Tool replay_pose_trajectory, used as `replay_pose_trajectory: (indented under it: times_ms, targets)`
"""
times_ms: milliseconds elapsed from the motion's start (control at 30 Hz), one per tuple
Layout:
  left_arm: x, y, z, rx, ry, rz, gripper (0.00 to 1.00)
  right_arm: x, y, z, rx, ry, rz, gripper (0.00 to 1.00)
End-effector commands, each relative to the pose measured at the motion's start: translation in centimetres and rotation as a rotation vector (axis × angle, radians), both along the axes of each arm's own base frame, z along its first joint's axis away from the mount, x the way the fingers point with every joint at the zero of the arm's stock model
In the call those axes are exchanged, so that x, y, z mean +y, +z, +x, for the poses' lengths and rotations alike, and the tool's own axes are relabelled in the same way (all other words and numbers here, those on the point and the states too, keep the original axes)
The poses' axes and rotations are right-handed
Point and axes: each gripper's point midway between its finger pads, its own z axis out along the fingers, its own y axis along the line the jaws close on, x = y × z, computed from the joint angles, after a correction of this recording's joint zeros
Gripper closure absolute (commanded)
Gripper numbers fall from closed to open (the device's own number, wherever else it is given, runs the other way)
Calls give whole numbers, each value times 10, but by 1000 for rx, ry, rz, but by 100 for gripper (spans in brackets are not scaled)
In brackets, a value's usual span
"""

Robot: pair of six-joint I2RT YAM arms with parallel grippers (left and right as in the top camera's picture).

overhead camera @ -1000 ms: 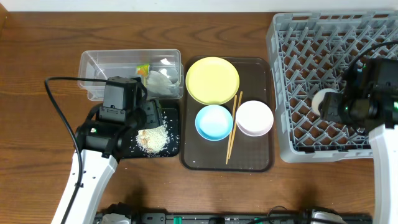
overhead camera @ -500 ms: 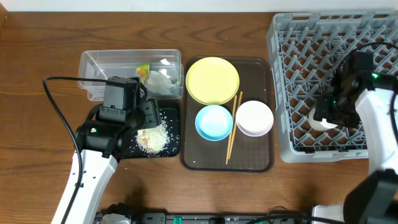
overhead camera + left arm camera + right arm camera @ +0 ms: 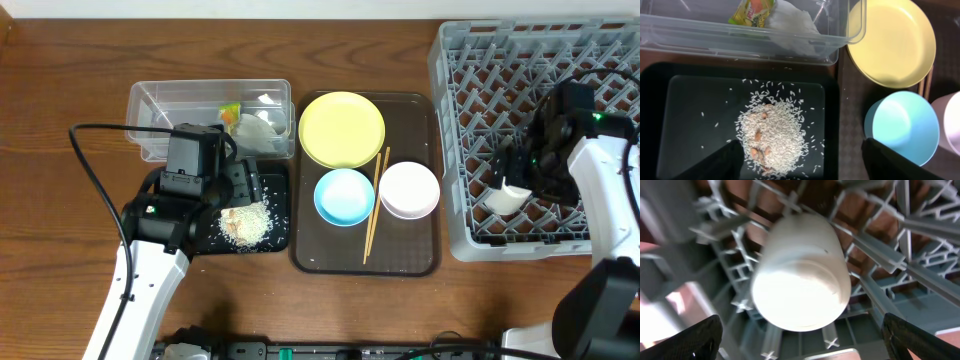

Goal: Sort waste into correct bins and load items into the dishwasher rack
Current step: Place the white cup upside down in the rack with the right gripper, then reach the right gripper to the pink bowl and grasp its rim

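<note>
The robot's right gripper will lift across the rack's side next, as that side stands between the cup and the white bowl, and then lower onto the bowl's rack-side rim.
The small white cup lies on its side on the pegs of the grey dishwasher rack, and fills the right wrist view. My right gripper hangs over it, open, with its fingers wide of the cup. My left gripper is open and empty just above the rice heap in the black tray. The snack wrapper and tissue lie in the clear tub. The yellow plate, blue bowl, white bowl and chopsticks sit on the brown tray.
The left arm's black cable loops over the table to the left of the black tray. The rack's raised wall stands between the brown tray and the cup.
My right gripper carried the cup down and toward the rack's front, opened, and let it go onto the pegs. The left arm has not moved.
</note>
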Motion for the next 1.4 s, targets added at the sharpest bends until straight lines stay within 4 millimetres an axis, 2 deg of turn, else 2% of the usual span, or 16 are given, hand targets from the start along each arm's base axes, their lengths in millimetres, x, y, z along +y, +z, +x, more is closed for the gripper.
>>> replay_pose_trajectory:
  times_ms: [0,133,200,300,433,567,800,967,1200,1333,1367]
  targets:
    - [3,1,0,-2,7,12,16,21,57,26,-221,54,99,2]
    - [3,0,-1,6,8,13,16,67,98,45,-419,195,213,6]
    - [3,-1,-1,8,8,14,16,86,106,49,-459,253,218,10]
    - [3,-1,-1,9,8,14,16,117,103,50,-462,361,225,14]
    - [3,-1,-1,9,8,14,16,148,79,48,-401,532,184,16]
    - [3,-1,-1,9,8,14,16,157,42,50,-294,579,115,16]
    - [3,-1,-1,8,7,14,16,165,-18,48,-110,590,128,19]
    - [3,-1,-1,8,8,14,16,163,-52,42,-1,573,134,29]
    - [3,-1,-1,8,8,14,16,161,-76,36,80,568,135,41]
    - [3,-1,-1,8,7,14,16,155,-77,33,98,565,105,58]
    - [3,-1,-1,8,8,14,16,154,-77,33,99,565,100,59]
